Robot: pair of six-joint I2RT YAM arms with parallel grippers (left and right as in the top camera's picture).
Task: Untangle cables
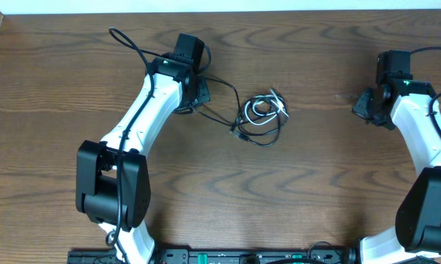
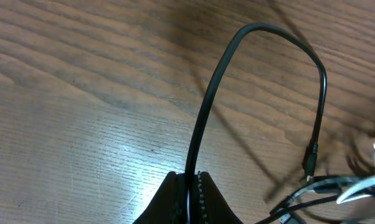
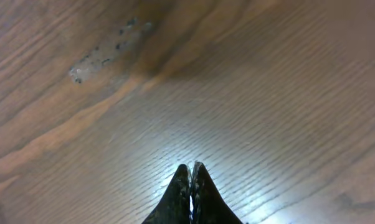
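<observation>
The thin black cable (image 1: 232, 89) still runs into the tangled coil. My left gripper will move a little toward the coil, then open over the empty wood beside it.
My left gripper (image 1: 198, 94) (image 2: 191, 177) is shut on the thin black cable (image 1: 232, 89) (image 2: 207, 106). The cable arches up from the jaws and comes down to a small plug end (image 2: 309, 163). From there it runs into a small tangled coil with the thin white cable (image 1: 262, 108) (image 2: 364, 188) at the table's middle, right of my left gripper. My right gripper (image 1: 362, 107) (image 3: 191, 167) is shut and empty. It sits low over bare wood far to the right of the coil.
The wooden table (image 1: 316, 183) fills all views. The thicker black wire of the left arm (image 1: 129, 42) loops at the back left. A pale scuff mark (image 3: 103, 53) shows on the wood ahead of my right gripper.
</observation>
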